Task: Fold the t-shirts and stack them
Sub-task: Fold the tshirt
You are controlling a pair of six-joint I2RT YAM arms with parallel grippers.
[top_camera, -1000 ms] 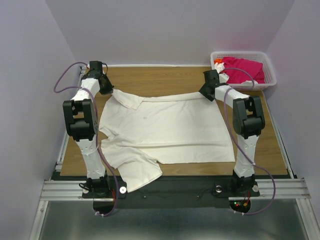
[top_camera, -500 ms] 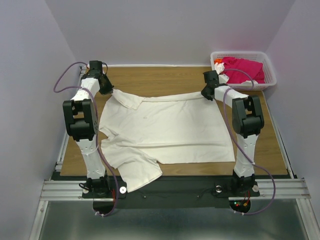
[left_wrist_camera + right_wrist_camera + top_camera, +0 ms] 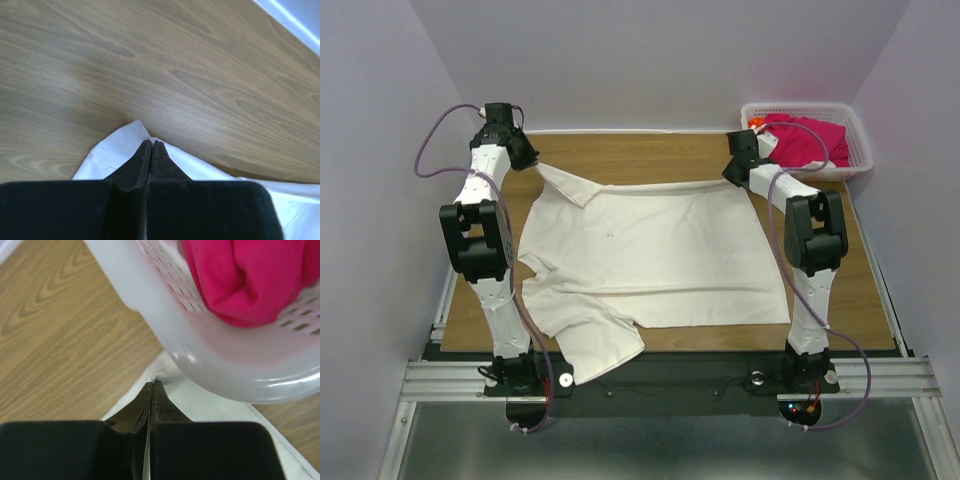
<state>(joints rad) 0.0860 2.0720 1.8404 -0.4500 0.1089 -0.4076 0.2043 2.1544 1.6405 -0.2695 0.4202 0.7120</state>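
Observation:
My left gripper brings the corner jutting past the far edge back over the cloth by the shirt's neckline (image 3: 544, 254) next and releases it.
A large off-white t-shirt (image 3: 650, 250) lies spread over the wooden table, one sleeve hanging at the near left. My left gripper (image 3: 531, 162) is shut on its far left corner, and the cloth (image 3: 112, 152) shows under the closed fingertips (image 3: 151, 143). My right gripper (image 3: 729, 179) is shut on the shirt's far right corner, with a thin fold of white cloth (image 3: 170, 372) between the fingers (image 3: 153, 385). A magenta-pink t-shirt (image 3: 808, 137) lies bunched in the basket and fills the upper part of the right wrist view (image 3: 240, 280).
The white lattice basket (image 3: 861, 150) stands at the far right corner, and its rim (image 3: 210, 360) is right in front of my right gripper. Bare wood (image 3: 640, 155) runs along the back of the table. Purple walls close in on three sides.
The right gripper closed on the shirt's far right corner. The left arm rose and moved back-left, pulling the far left corner taut. The right gripper shifted slightly back toward the basket.

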